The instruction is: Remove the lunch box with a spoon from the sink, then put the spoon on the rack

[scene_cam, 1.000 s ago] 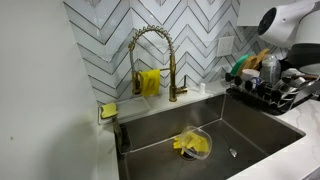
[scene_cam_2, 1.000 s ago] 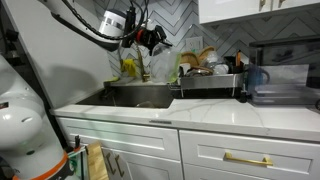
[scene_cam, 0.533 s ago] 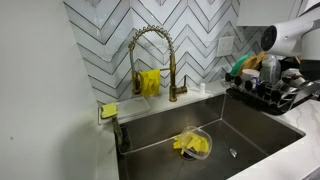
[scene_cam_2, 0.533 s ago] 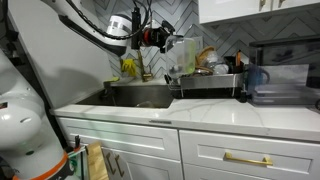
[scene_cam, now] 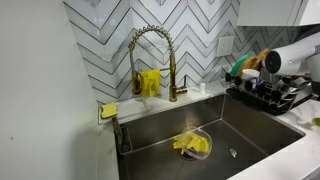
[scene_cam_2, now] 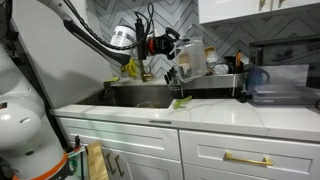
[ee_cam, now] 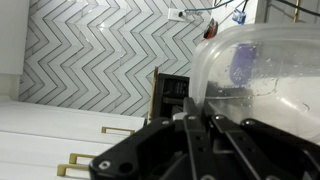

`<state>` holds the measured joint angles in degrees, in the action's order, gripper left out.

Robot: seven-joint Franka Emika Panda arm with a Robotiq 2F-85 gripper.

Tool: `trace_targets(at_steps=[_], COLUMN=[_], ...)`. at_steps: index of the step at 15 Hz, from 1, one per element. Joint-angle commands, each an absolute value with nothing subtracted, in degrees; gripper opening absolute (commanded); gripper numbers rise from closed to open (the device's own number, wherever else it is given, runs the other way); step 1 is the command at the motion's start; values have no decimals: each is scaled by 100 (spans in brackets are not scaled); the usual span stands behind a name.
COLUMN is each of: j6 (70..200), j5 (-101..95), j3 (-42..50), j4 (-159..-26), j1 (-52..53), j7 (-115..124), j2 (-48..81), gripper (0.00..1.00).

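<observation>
My gripper needs to swing past the spoon [scene_cam_2: 180,101] and down, turn the tipped lunch box level and release it, since bare counter before the black rack lies below.
My gripper [scene_cam_2: 174,47] is shut on the wall of the see-through lunch box [scene_cam_2: 189,59], which hangs tipped in the air just beside the black rack [scene_cam_2: 212,80]. In the wrist view the fingers [ee_cam: 188,120] pinch the lunch box's clear rim [ee_cam: 262,70] edge-on. A small light-green piece, the spoon [scene_cam_2: 180,101] by its look, lies on the counter at the sink's [scene_cam_2: 140,95] front corner. It also shows as a speck, the spoon [scene_cam: 316,122], at the picture's edge. The arm [scene_cam: 292,60] reaches over the rack [scene_cam: 266,95].
A clear bowl with a yellow cloth [scene_cam: 192,144] lies on the sink floor [scene_cam: 250,130] near the drain [scene_cam: 233,153]. A gold spring faucet [scene_cam: 152,55] stands behind the basin. A yellow sponge [scene_cam: 108,110] rests on the ledge. The rack is crowded with dishes and bottles.
The arm has carried the lunch box sideways from above the sink towards the rack. The light-green piece now lies on the counter edge, where nothing lay before.
</observation>
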<state>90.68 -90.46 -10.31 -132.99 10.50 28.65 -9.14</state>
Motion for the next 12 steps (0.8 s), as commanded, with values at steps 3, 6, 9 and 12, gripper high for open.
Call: trace_targets(at_steps=[3, 6, 9, 12], j6=[9057, 9085, 9056, 9056], j5=[-9292, -9226, -9153, -9153], j3=[-930, -874, -874, -862], j4=[-13542, -13514, -13398, -13386], j1=[1013, 987, 1001, 990], j7=[3215, 3272, 3203, 3229], j2=[-960, -979, -910, -926], gripper=[2, 2, 7, 7])
